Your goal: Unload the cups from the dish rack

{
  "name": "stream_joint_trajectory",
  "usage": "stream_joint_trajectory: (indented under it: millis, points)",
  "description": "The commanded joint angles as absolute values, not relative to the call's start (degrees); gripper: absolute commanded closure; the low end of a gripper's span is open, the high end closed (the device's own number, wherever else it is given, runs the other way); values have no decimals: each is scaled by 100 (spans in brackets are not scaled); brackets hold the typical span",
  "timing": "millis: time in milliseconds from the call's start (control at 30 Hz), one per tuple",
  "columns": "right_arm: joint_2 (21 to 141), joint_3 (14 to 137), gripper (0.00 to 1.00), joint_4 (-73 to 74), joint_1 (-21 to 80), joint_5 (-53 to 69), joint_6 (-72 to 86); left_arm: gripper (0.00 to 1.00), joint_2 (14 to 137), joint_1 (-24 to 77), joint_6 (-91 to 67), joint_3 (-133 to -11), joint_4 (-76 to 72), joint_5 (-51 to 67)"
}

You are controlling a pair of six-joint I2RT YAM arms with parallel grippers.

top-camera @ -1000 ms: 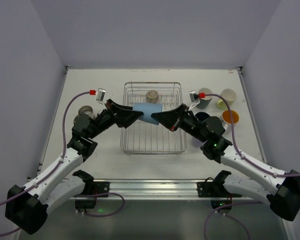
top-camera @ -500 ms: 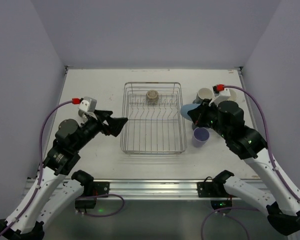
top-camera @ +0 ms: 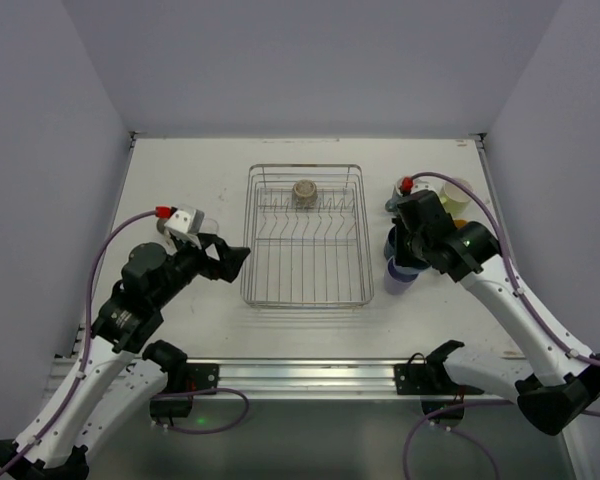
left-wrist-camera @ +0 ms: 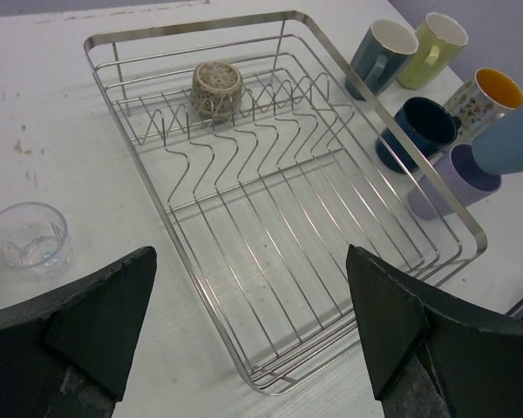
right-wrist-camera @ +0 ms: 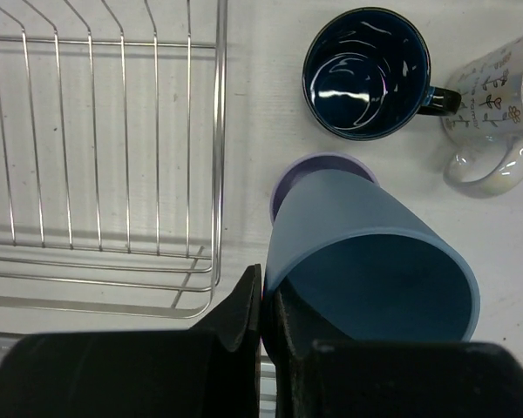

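Note:
The lavender cup stands open beneath the light blue cup. I need to ease my right gripper down toward the table until the light blue cup sits inside the lavender cup.
The silver wire dish rack (top-camera: 305,280) stands mid-table and holds one beige cup (top-camera: 303,190), upside down at its far end; the cup also shows in the left wrist view (left-wrist-camera: 216,87). My right gripper (right-wrist-camera: 263,287) is shut on the rim of the light blue cup (right-wrist-camera: 375,261). It holds the cup tilted just above the lavender cup (right-wrist-camera: 289,177), right of the rack. My left gripper (left-wrist-camera: 251,261) is open and empty, by the rack's left side (left-wrist-camera: 244,366).
Right of the rack stand a dark blue mug (right-wrist-camera: 366,74), an orange-lined white mug (right-wrist-camera: 497,113), a grey-teal mug (left-wrist-camera: 382,57) and a yellow-green mug (left-wrist-camera: 431,48). A clear glass (left-wrist-camera: 26,237) stands left of the rack.
Both grippers were together at the light blue cup over the rack. The left one let go and drew back left. The right one carried the cup right, over the lavender cup.

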State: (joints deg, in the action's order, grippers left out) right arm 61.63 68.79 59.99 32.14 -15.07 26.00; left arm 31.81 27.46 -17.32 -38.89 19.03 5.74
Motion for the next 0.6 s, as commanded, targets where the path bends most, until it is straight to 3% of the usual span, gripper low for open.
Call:
stream_joint_trajectory:
  millis: [0, 567]
  points:
    - [6293, 7076, 100, 6267, 3155, -1556, 2277, 7, 3111, 2742, -1556, -3885, 1951, 606]
    - [6829, 6662, 100, 5520, 2988, -1160, 2109, 7, 3287, 2733, -1564, -3894, 1942, 659]
